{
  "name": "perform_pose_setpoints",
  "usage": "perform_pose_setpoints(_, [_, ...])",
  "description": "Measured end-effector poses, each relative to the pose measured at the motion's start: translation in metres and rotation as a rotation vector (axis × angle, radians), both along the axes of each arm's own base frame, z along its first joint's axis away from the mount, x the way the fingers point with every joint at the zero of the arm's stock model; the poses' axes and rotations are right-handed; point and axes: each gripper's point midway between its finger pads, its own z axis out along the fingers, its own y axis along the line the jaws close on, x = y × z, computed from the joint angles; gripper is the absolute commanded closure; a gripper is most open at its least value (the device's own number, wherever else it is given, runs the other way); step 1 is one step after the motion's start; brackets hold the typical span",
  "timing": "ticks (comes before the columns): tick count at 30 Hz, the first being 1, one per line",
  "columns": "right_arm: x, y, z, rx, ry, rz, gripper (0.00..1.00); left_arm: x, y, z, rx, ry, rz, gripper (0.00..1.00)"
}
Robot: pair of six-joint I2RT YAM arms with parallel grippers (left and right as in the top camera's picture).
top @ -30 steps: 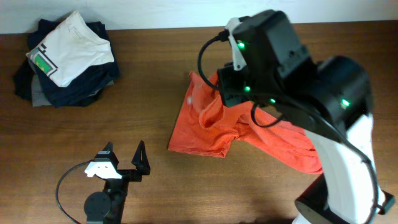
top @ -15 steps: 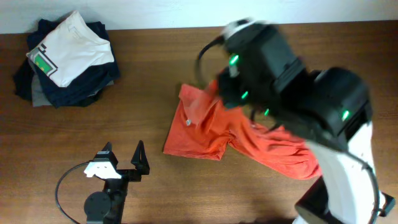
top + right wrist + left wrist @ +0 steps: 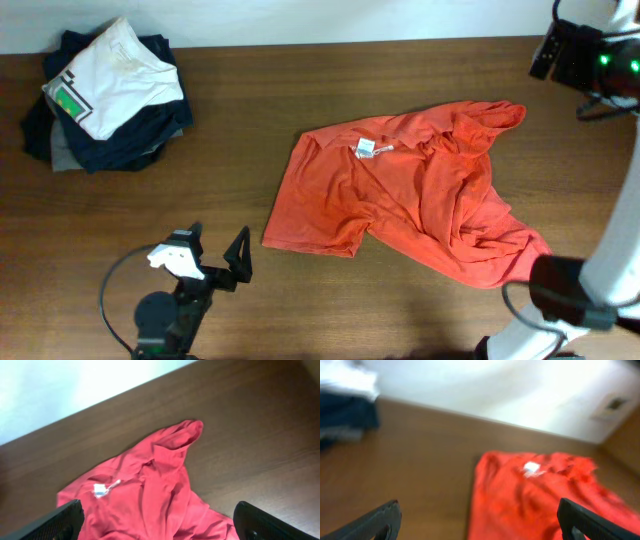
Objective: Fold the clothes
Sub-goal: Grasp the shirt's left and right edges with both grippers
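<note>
My left gripper will next tip and lower onto the shirt's nearest corner (image 3: 272, 239), which lies flat below it and to its right in the overhead view.
The clothes (image 3: 400, 190) are one orange-red T-shirt lying crumpled and half spread in the middle of the table, its white neck tag (image 3: 365, 148) facing up. One bunched corner reaches toward the back right. My left gripper (image 3: 218, 240) stands open near the front left, apart from the shirt. In the left wrist view the shirt (image 3: 540, 495) fills the right half between the wide jaws of that gripper (image 3: 479, 510). My right gripper (image 3: 157, 510) hangs open and empty high above the shirt (image 3: 145, 500). The right arm's head (image 3: 590, 55) is at the back right corner.
A pile of dark navy garments (image 3: 105, 130) topped by a white shirt with a green patch (image 3: 115, 75) sits at the back left. The right arm's white column and base (image 3: 570, 300) stand at the front right. A white wall runs along the table's far edge.
The right gripper has let go of the shirt and swung away to the back right corner. The shirt now lies spread with its tag showing. The left gripper has shifted slightly right.
</note>
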Motion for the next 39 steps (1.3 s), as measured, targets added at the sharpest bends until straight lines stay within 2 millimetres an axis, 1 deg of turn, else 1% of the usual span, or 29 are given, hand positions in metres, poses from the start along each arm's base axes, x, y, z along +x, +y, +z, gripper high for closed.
perform_pose_setpoints(1, [-0.020, 0.005, 0.014, 0.001, -0.032, 0.006, 0.01, -0.005, -0.011, 0.030, -0.004, -0.020, -0.071, 0.01])
perform_pose_setpoints(2, [-0.052, 0.012, 0.032, 0.000, -0.079, 0.012, 0.01, -0.012, -0.018, 0.068, 0.024, -0.046, -0.118, 0.01])
perform_pose_setpoints(3, [-0.086, 0.019, 0.040, -0.001, -0.106, 0.016, 0.01, -0.021, -0.021, 0.090, 0.061, -0.030, -0.144, 0.01])
perform_pose_setpoints(4, [-0.119, 0.024, 0.039, -0.004, -0.112, 0.014, 0.01, -0.026, -0.023, 0.117, 0.104, -0.011, -0.168, 0.01])
perform_pose_setpoints(5, [-0.142, 0.027, 0.031, -0.005, -0.099, 0.010, 0.01, -0.026, -0.025, 0.125, 0.128, 0.037, -0.189, 0.01])
perform_pose_setpoints(6, [-0.159, 0.029, 0.014, -0.002, -0.060, 0.007, 0.01, -0.025, -0.028, 0.118, 0.144, 0.150, -0.223, 0.01])
perform_pose_setpoints(7, [-0.169, 0.030, -0.011, 0.009, 0.011, 0.002, 0.01, -0.015, -0.035, 0.101, 0.159, 0.327, -0.276, 0.01])
perform_pose_setpoints(9, [-0.173, 0.030, -0.055, 0.031, 0.158, -0.001, 0.01, -0.009, -0.049, 0.064, 0.182, 0.585, -0.365, 0.01])
perform_pose_setpoints(11, [-0.174, 0.031, -0.100, 0.060, 0.317, -0.001, 0.01, 0.008, -0.070, 0.042, 0.257, 0.722, -0.432, 0.01])
perform_pose_setpoints(12, [-0.176, 0.031, -0.117, 0.070, 0.376, -0.001, 0.01, 0.015, -0.079, 0.027, 0.312, 0.762, -0.447, 0.01])
perform_pose_setpoints(14, [-0.165, 0.029, -0.140, 0.078, 0.427, -0.001, 0.01, 0.023, -0.095, -0.001, 0.347, 0.838, -0.494, 0.01])
perform_pose_setpoints(16, [-0.158, 0.028, -0.153, 0.087, 0.478, -0.002, 0.01, 0.029, -0.095, -0.032, 0.373, 0.931, -0.489, 0.01])
perform_pose_setpoints(18, [-0.151, 0.027, -0.163, 0.094, 0.520, -0.001, 0.02, 0.037, -0.080, -0.061, 0.423, 1.028, -0.385, 0.02])
perform_pose_setpoints(19, [-0.149, 0.026, -0.166, 0.097, 0.533, -0.001, 0.01, 0.041, -0.070, -0.082, 0.451, 1.092, -0.314, 0.11])
perform_pose_setpoints(20, [-0.147, 0.026, -0.168, 0.098, 0.540, -0.002, 0.01, 0.041, -0.062, -0.110, 0.484, 1.174, -0.267, 0.16])
perform_pose_setpoints(22, [-0.145, 0.026, -0.168, 0.097, 0.536, -0.001, 0.01, 0.036, -0.056, -0.135, 0.506, 1.258, -0.243, 0.19])
perform_pose_setpoints(23, [-0.144, 0.026, -0.168, 0.097, 0.530, -0.001, 0.01, 0.032, -0.052, -0.150, 0.532, 1.313, -0.230, 0.25])
perform_pose_setpoints(24, [-0.143, 0.025, -0.168, 0.095, 0.525, -0.001, 0.01, 0.035, -0.052, -0.150, 0.533, 1.304, -0.226, 0.25])
perform_pose_setpoints(25, [-0.140, 0.025, -0.167, 0.096, 0.513, 0.000, 0.01, 0.035, -0.051, -0.150, 0.534, 1.305, -0.222, 0.39])
perform_pose_setpoints(26, [-0.138, 0.025, -0.167, 0.095, 0.507, 0.000, 0.01, 0.035, -0.051, -0.150, 0.534, 1.305, -0.221, 0.70])
perform_pose_setpoints(27, [-0.138, 0.025, -0.167, 0.095, 0.504, 0.001, 0.01, 0.035, -0.051, -0.150, 0.533, 1.306, -0.219, 0.95])
perform_pose_setpoints(28, [-0.137, 0.025, -0.167, 0.094, 0.501, 0.000, 0.01, 0.035, -0.051, -0.150, 0.529, 1.307, -0.218, 1.00])
perform_pose_setpoints(30, [-0.137, 0.025, -0.167, 0.094, 0.501, 0.000, 0.01, 0.036, -0.054, -0.150, 0.520, 1.301, -0.227, 1.00])
perform_pose_setpoints(32, [-0.138, 0.025, -0.172, 0.097, 0.515, 0.000, 0.01, 0.037, -0.050, -0.150, 0.526, 1.305, -0.206, 1.00])
perform_pose_setpoints(34, [-0.140, 0.021, -0.187, 0.095, 0.546, -0.048, 0.01, 0.040, -0.012, -0.145, 0.493, 1.375, -0.031, 1.00])
perform_pose_setpoints(36, [-0.146, 0.007, -0.203, 0.056, 0.582, -0.159, 0.01, 0.050, 0.028, -0.138, 0.388, 1.411, 0.117, 1.00])
perform_pose_setpoints(37, [-0.153, 0.001, -0.219, 0.039, 0.622, -0.225, 0.01, 0.054, 0.062, -0.135, 0.303, 1.427, 0.226, 1.00])
perform_pose_setpoints(38, [-0.149, -0.003, -0.225, 0.034, 0.607, -0.260, 0.01, 0.050, 0.078, -0.135, 0.257, 1.453, 0.276, 1.00])
perform_pose_setpoints(39, [-0.146, -0.005, -0.235, 0.035, 0.594, -0.295, 0.01, 0.048, 0.087, -0.135, 0.229, 1.462, 0.300, 1.00])
